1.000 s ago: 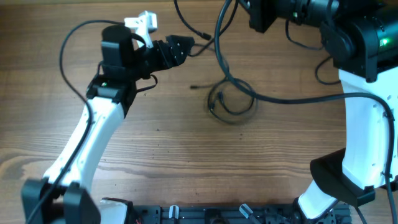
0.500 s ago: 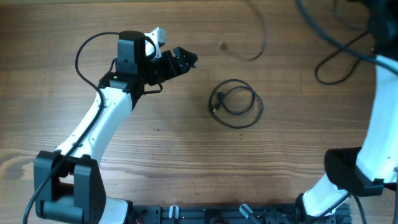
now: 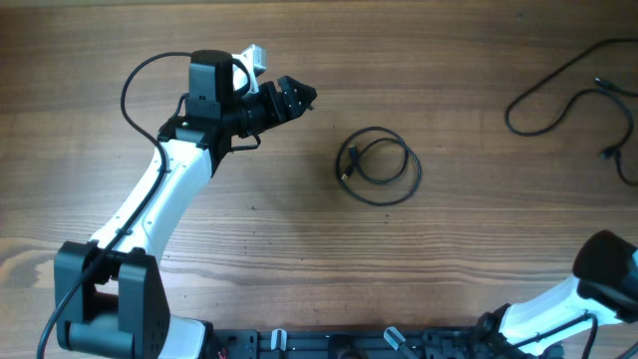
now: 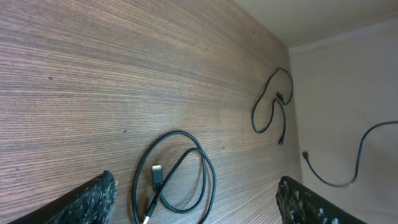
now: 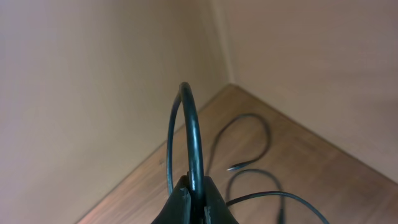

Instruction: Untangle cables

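My right gripper's closed fingers are above the loose cable loops on the table. My right gripper will next move down toward the loops to release the black cable there.
One black cable lies as a small coil (image 3: 379, 168) in the middle of the table, its plug end inside the loop (image 4: 157, 174). My left gripper (image 3: 299, 98) hovers to the coil's upper left, open and empty; in the left wrist view the coil (image 4: 177, 177) lies between and beyond its fingertips (image 4: 102, 190). My right gripper (image 5: 193, 198) is shut on another black cable (image 5: 194, 130), which arches up from its jaws. That gripper is outside the overhead view. Loose cable loops (image 3: 558, 92) trail over the table's far right (image 5: 249, 155).
The right arm's base (image 3: 608, 284) sits at the lower right corner. A cable end (image 4: 345, 177) hangs past the table's right edge in front of the beige wall. A black rail (image 3: 329, 344) runs along the front edge.
The right arm has lifted out of the overhead view with a cable, drawing it off the coil to the far right. The left arm came down a little, then stayed still and open.
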You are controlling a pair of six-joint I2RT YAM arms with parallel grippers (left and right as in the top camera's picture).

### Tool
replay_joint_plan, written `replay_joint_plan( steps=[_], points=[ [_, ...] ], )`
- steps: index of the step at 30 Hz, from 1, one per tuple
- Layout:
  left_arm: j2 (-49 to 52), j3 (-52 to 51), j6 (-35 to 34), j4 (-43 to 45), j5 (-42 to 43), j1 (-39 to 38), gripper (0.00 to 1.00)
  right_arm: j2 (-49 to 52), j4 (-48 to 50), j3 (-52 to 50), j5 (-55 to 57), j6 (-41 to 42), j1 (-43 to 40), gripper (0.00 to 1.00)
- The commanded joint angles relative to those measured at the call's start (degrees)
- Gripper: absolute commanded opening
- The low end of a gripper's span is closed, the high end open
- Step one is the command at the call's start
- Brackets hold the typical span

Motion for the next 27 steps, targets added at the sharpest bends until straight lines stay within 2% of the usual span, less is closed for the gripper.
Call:
replay_joint_plan(
  steps=[1, 6, 11, 17, 20, 21, 22, 23, 24, 25, 27],
  points=[
    [0.11, 0.42, 1.49, -0.02, 0.83, -0.13, 0.85, 5.57, 1.18, -0.33, 0.55, -1.4, -3.52, 0.04],
    [0.11, 0.42, 1.49, -0.02, 0.85, -0.15, 0.84, 12.76, 3.82, -0.33, -10.82, -3.21, -6.12, 0.04],
    [0.11, 0.42, 1.49, -0.02, 0.85, -0.15, 0.84, 18.82, 3.93, -0.59, -9.03, -5.64, -6.75, 0.04],
    [0.11, 0.42, 1.49, -0.02, 0.87, -0.15, 0.86, 26.69, -1.79, -2.97, 4.7, -6.95, -6.82, 0.04],
    [0.11, 0.42, 1.49, -0.02, 0.87, -0.15, 0.86, 28.44, -2.67, -7.37, 9.07, -4.26, -7.3, 0.05],
    [0.11, 0.42, 1.49, -0.02, 0.87, -0.15, 0.86, 28.63, -2.54, -9.49, 8.98, -3.28, -7.54, 0.15],
    [0.11, 0.42, 1.49, -0.02, 0.87, -0.15, 0.86, 28.63, -2.56, -10.73, 9.03, -2.45, -7.76, 0.33],
    [0.11, 0.42, 1.49, -0.02, 0.87, -0.15, 0.86, 28.63, -2.43, -12.0, 8.79, -2.43, -7.91, 0.7],
    [0.11, 0.42, 1.49, -0.02, 0.87, -0.15, 0.86, 28.63, -2.82, -12.37, 8.66, -2.34, -8.07, 0.87],
    [0.11, 0.42, 1.49, -0.02, 0.87, -0.15, 0.86, 28.63, -3.41, -12.37, 8.0, -2.27, -8.2, 0.94],
    [0.11, 0.42, 1.49, -0.02, 0.87, -0.15, 0.86, 27.78, -4.35, -11.91, 4.59, -2.32, -8.5, 0.99]
  ],
)
